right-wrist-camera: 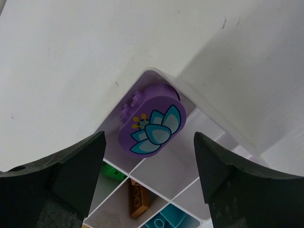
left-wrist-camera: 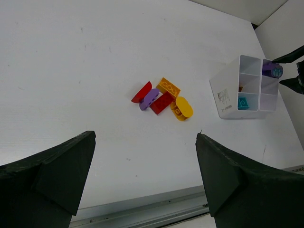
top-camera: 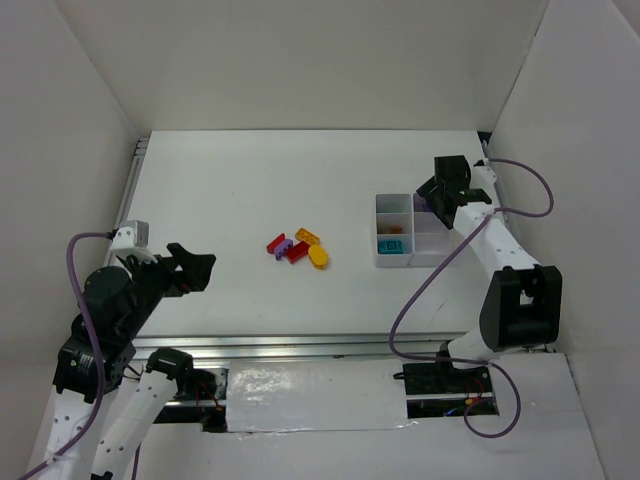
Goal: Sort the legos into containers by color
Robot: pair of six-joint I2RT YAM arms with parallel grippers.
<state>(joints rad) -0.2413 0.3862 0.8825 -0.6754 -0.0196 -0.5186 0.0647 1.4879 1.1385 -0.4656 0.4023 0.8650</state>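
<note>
The purple oval brick [top-camera: 420, 203] [right-wrist-camera: 152, 124] is between the open fingers of my right gripper, so the gripper should stay almost where it is and close both fingers onto the brick's sides.
Loose legos lie in a cluster mid-table: a red oval [left-wrist-camera: 141, 91], a purple piece [left-wrist-camera: 149, 99], a red rectangle [left-wrist-camera: 162, 103], an orange brick [left-wrist-camera: 168, 87] and a yellow oval [left-wrist-camera: 183, 108]. The white compartment tray [top-camera: 377, 232] stands to their right. My right gripper [right-wrist-camera: 149, 138] hangs open over its far right compartment. A purple oval brick with a teal flower print [right-wrist-camera: 152, 126] sits there, clear of both fingers. Other compartments hold a green brick [right-wrist-camera: 111, 171], an orange brick [right-wrist-camera: 138, 202] and a teal brick [right-wrist-camera: 166, 221]. My left gripper [left-wrist-camera: 145, 137] is open and empty, near the front left.
White walls enclose the table on the left, back and right. A metal rail [left-wrist-camera: 142, 209] runs along the near table edge below my left gripper. The right arm's purple cable [top-camera: 420, 290] loops over the table in front of the tray.
</note>
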